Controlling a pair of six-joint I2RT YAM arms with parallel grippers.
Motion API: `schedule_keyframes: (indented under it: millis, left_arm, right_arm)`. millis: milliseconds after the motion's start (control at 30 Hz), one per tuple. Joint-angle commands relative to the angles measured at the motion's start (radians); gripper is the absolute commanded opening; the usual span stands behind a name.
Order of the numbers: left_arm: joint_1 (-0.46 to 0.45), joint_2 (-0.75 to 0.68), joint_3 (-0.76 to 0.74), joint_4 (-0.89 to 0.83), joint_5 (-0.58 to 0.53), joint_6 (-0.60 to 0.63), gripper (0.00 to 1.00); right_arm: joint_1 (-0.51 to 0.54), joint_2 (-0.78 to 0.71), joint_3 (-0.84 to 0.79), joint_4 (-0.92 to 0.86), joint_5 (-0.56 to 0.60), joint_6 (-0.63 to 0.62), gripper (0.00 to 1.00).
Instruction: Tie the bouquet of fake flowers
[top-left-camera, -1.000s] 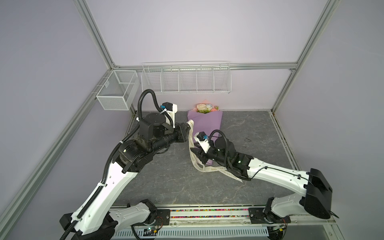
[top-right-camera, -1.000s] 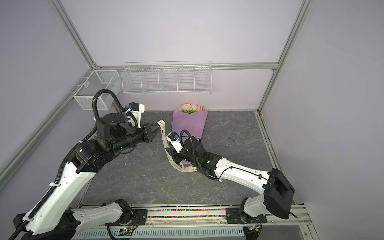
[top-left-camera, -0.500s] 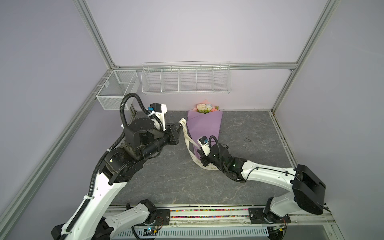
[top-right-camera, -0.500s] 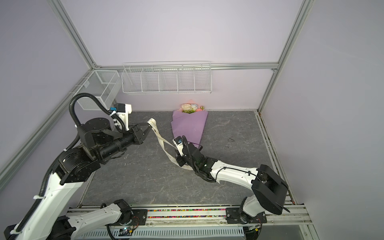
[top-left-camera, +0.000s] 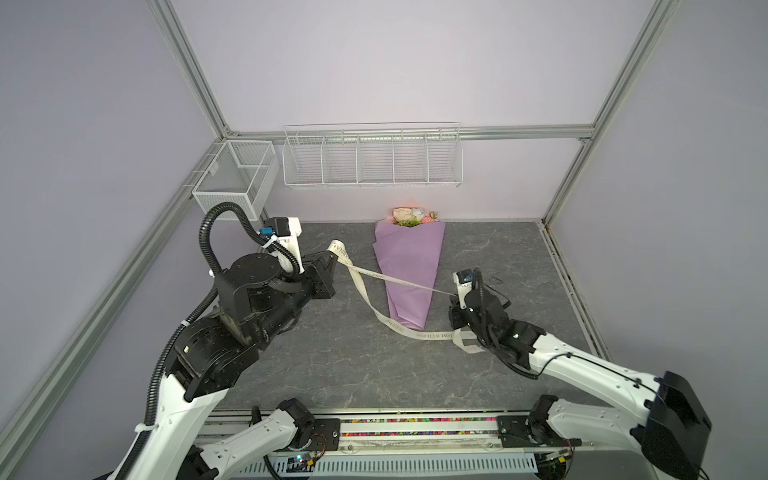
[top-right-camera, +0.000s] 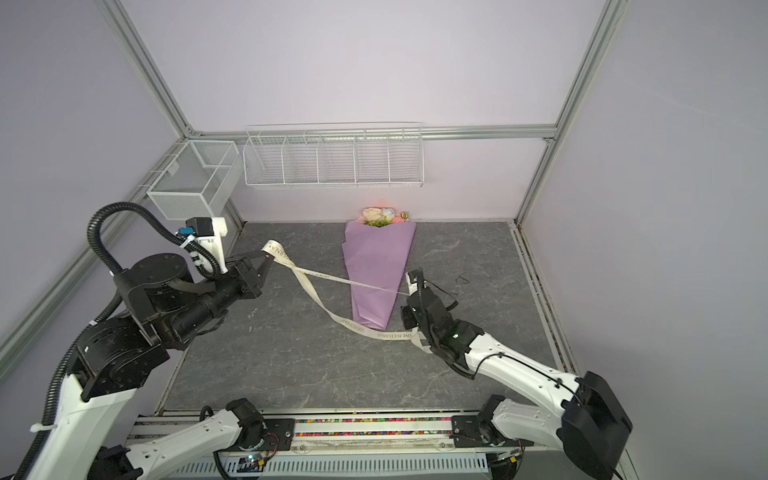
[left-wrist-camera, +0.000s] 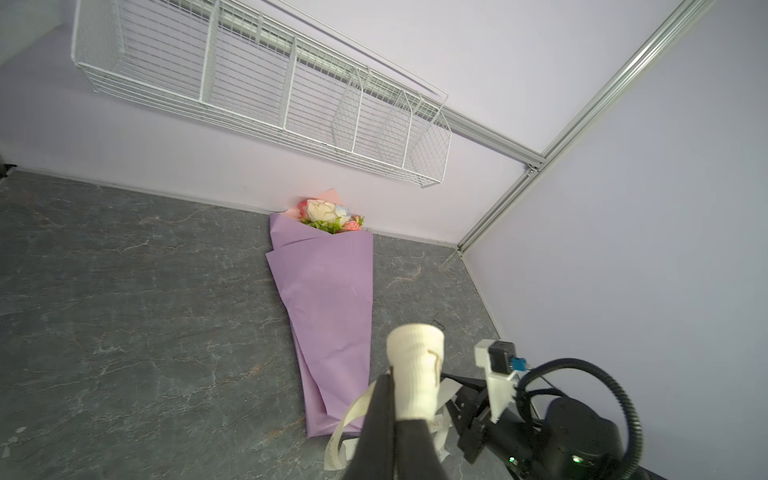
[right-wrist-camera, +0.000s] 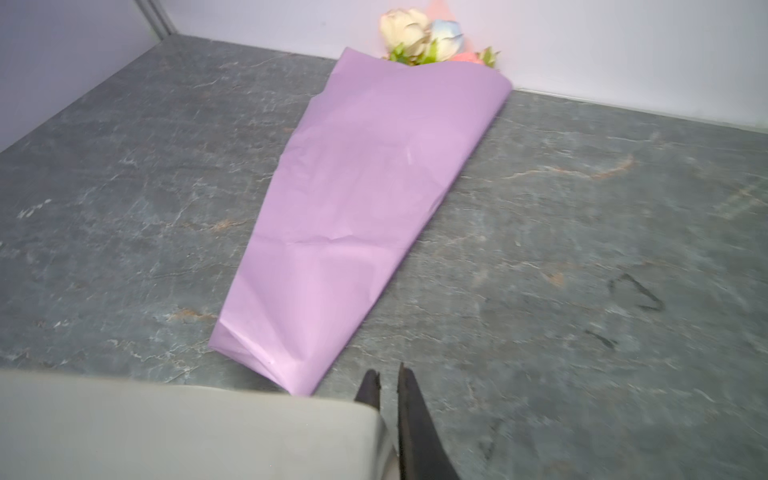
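The folded ribbon, high above the table in my left gripper, goes down next for release at the bare tabletop (top-left-camera: 374, 345) (left-wrist-camera: 281, 461) beside the cone's tip.
The bouquet of fake flowers (top-left-camera: 409, 216) (top-right-camera: 382, 216) (left-wrist-camera: 328, 212) (right-wrist-camera: 419, 33) lies on the grey table, wrapped in a lilac paper cone (top-left-camera: 409, 266) (top-right-camera: 378, 266) (left-wrist-camera: 328, 291) (right-wrist-camera: 365, 187), blooms against the back wall. A cream lettered ribbon (top-left-camera: 374, 275) (top-right-camera: 320, 274) (left-wrist-camera: 415, 361) (right-wrist-camera: 166, 428) stretches taut across the cone. A slack strand (top-left-camera: 419, 334) curves past the cone's tip. My left gripper (top-left-camera: 332, 259) (top-right-camera: 266, 259) (left-wrist-camera: 392, 386), left of the cone, is shut on a folded ribbon end. My right gripper (top-left-camera: 455, 297) (top-right-camera: 405, 297) (right-wrist-camera: 386, 378), right of the tip, is shut on the ribbon.
A white wire rack (top-left-camera: 372, 160) hangs on the back wall. A wire basket (top-left-camera: 232, 183) is mounted at the left wall. A small black loop (top-left-camera: 494, 280) (right-wrist-camera: 636, 291) lies on the table right of the right gripper. The rail (top-left-camera: 415, 428) runs along the front edge.
My left gripper drew back to the left with the ribbon. My right gripper crossed from left of the cone's tip to its right, jaws closing, and the ribbon now spans the cone.
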Motion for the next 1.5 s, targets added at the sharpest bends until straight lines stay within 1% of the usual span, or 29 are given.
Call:
schedule_keyframes:
  millis: [0, 33, 100, 167, 233, 300, 367, 433, 467, 500, 533, 633, 667, 733, 800, 867, 900, 933, 967, 1000, 1100, 1167, 1200, 1333, 1400, 1467]
  left_arm:
    - [0.004, -0.02, -0.016, -0.055, -0.073, 0.039, 0.0]
    - [0.004, -0.016, -0.023, -0.061, -0.07, 0.048, 0.0]
    - [0.004, 0.001, -0.044, -0.06, -0.022, 0.061, 0.0]
    - [0.004, 0.031, -0.084, -0.039, 0.072, 0.055, 0.0]
    - [0.004, 0.063, -0.141, 0.013, 0.174, 0.026, 0.0]
    - [0.004, 0.087, -0.224, 0.096, 0.274, -0.015, 0.0]
    - [0.0, 0.111, -0.324, 0.204, 0.386, -0.065, 0.0]
    - [-0.018, 0.138, -0.402, 0.285, 0.451, -0.1, 0.0]
    - [-0.043, 0.156, -0.432, 0.31, 0.465, -0.103, 0.0]
    - [-0.069, 0.175, -0.449, 0.315, 0.461, -0.096, 0.0]
    - [-0.098, 0.199, -0.464, 0.311, 0.451, -0.087, 0.03]
    - [-0.146, 0.265, -0.518, 0.276, 0.434, -0.065, 0.34]
    - [-0.151, 0.275, -0.532, 0.249, 0.439, -0.068, 0.41]
    - [-0.156, 0.26, -0.591, 0.255, 0.442, -0.082, 0.46]
    - [-0.156, 0.209, -0.639, 0.237, 0.413, -0.091, 0.52]
    - [-0.156, 0.135, -0.675, 0.193, 0.32, -0.099, 0.58]
    - [-0.155, 0.1, -0.692, 0.183, 0.268, -0.106, 0.59]
    - [-0.145, 0.063, -0.704, 0.16, 0.224, -0.107, 0.64]
    - [-0.122, 0.034, -0.714, 0.136, 0.182, -0.113, 0.65]
    - [-0.083, 0.02, -0.721, 0.117, 0.169, -0.109, 0.65]
    - [0.088, 0.027, -0.75, 0.07, 0.211, -0.085, 0.65]
    - [0.176, 0.051, -0.782, 0.114, 0.283, -0.065, 0.65]
    - [0.193, 0.066, -0.79, 0.138, 0.307, -0.062, 0.65]
    - [0.198, 0.196, -0.767, 0.212, 0.39, -0.039, 0.64]
    - [0.197, 0.266, -0.74, 0.206, 0.427, -0.026, 0.63]
    - [0.197, 0.336, -0.717, 0.178, 0.426, -0.02, 0.62]
  right_arm:
    - [-0.032, -0.161, 0.021, -0.265, 0.137, 0.06, 0.12]
    - [-0.045, -0.218, 0.041, -0.332, 0.193, 0.076, 0.12]
    - [-0.074, -0.323, 0.085, -0.454, 0.294, 0.096, 0.1]
    - [-0.121, -0.408, 0.146, -0.565, 0.381, 0.099, 0.09]
    - [-0.177, -0.448, 0.211, -0.651, 0.417, 0.09, 0.07]
    - [-0.237, -0.454, 0.259, -0.716, 0.419, 0.08, 0.06]
    - [-0.291, -0.443, 0.287, -0.749, 0.389, 0.052, 0.06]
    - [-0.344, -0.426, 0.305, -0.766, 0.341, 0.045, 0.06]
    - [-0.375, -0.414, 0.312, -0.769, 0.305, 0.043, 0.06]
    - [-0.401, -0.401, 0.319, -0.773, 0.28, 0.049, 0.06]
    - [-0.431, -0.386, 0.325, -0.774, 0.253, 0.049, 0.06]
    - [-0.542, -0.342, 0.338, -0.773, 0.186, 0.031, 0.06]
    - [-0.584, -0.332, 0.341, -0.767, 0.157, 0.026, 0.06]
    - [-0.662, -0.328, 0.341, -0.75, 0.116, 0.001, 0.06]
    - [-0.721, -0.336, 0.345, -0.739, 0.116, -0.029, 0.06]
    - [-0.765, -0.36, 0.346, -0.722, 0.108, -0.054, 0.06]
    - [-0.776, -0.373, 0.343, -0.712, 0.108, -0.062, 0.06]
    - [-0.783, -0.386, 0.34, -0.706, 0.109, -0.068, 0.06]
    - [-0.785, -0.399, 0.337, -0.702, 0.105, -0.069, 0.06]
    - [-0.786, -0.409, 0.335, -0.701, 0.106, -0.065, 0.06]
    - [-0.786, -0.435, 0.325, -0.704, 0.126, -0.055, 0.06]
    - [-0.787, -0.442, 0.32, -0.703, 0.143, -0.059, 0.06]
    - [-0.788, -0.442, 0.32, -0.701, 0.14, -0.06, 0.06]
    - [-0.787, -0.436, 0.326, -0.703, 0.092, -0.055, 0.06]
    - [-0.787, -0.438, 0.321, -0.699, 0.086, -0.052, 0.06]
    - [-0.787, -0.437, 0.316, -0.695, 0.08, -0.052, 0.06]
